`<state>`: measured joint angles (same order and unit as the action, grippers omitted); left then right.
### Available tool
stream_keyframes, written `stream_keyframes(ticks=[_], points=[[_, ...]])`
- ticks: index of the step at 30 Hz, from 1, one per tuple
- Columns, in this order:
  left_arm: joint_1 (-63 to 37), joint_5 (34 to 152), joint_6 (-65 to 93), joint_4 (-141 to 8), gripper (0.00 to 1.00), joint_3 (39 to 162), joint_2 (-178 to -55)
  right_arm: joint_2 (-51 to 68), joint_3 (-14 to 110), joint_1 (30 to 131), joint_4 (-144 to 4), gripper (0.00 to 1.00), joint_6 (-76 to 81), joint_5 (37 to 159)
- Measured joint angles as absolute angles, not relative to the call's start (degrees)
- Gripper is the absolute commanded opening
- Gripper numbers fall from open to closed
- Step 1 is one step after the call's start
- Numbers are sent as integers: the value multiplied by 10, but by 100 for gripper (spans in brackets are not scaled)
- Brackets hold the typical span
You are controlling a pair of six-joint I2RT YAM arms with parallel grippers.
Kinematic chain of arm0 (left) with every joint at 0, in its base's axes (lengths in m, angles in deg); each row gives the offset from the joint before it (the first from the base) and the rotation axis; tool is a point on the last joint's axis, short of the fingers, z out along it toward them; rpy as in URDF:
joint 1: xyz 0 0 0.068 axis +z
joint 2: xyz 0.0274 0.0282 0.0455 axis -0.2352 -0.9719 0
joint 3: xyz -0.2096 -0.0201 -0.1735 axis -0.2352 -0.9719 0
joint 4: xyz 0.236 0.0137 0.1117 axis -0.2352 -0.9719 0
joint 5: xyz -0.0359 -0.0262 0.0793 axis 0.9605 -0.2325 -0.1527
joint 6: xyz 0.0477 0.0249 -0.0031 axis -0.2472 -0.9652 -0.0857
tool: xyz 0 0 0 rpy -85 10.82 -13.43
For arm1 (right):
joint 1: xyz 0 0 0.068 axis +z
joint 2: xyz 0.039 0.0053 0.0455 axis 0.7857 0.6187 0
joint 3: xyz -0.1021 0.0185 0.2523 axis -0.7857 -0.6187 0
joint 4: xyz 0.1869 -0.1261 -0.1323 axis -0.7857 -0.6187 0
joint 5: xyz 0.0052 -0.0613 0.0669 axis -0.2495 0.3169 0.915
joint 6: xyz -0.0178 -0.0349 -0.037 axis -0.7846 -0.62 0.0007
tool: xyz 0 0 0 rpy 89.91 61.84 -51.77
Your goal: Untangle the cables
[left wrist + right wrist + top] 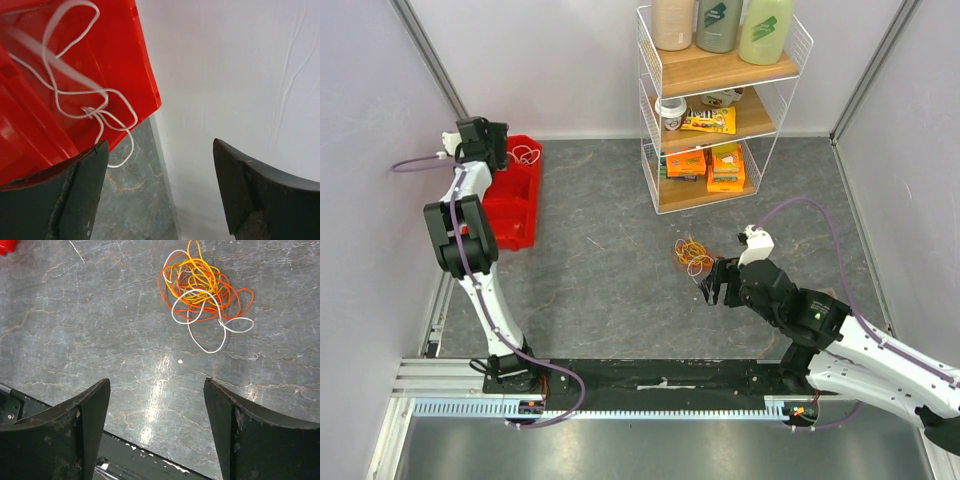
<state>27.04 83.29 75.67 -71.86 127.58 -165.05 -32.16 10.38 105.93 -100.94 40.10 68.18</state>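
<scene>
The robot's right gripper will next move down and outward onto the white cable's crossing at the near side of the tangle, because the white cable's loops spread there beyond the orange pieces of cable.
A tangle of orange, yellow and white cables [692,255] lies on the grey floor in front of the wire shelf; it also shows in the right wrist view [202,292]. My right gripper [718,284] is open and empty, a short way on the near side of the tangle; in its wrist view [157,390] the jaws stand wide apart over bare floor. A loose white cable [82,95] lies in the red bin [120,55], one loop hanging over its corner; it also shows from the top [525,155]. My left gripper [160,155] is open and empty at the bin's far end by the wall.
The red bin [512,205] stands at the left by the wall. A white wire shelf [720,110] with bottles and boxes stands at the back. Purple arm cables trail by both arms. A black strip and rail run along the near edge [650,385].
</scene>
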Motion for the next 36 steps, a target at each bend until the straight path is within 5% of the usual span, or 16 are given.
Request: stream_keyframes(ticks=[5,12,19,24,31,36], points=[[274,841,751,-751,87,1255,-1618,-332,104,1059,-1009,83,409,691],[239,898,731,-760,84,1033,-1410,-314,104,1059,-1009,83,413,688],[53,967,675,-730,91,740,-1130,-175,97,1059,-982,83,415,682],[-75,971,597,-750,87,649,-967,-92,89,1039,-949,83,415,688],[-213,1035,551,-743,83,501,-852,-68,81,852,-858,68,376,777],[-315,1047,550,-749,83,453,-840,-45,83,824,-822,48,317,817]])
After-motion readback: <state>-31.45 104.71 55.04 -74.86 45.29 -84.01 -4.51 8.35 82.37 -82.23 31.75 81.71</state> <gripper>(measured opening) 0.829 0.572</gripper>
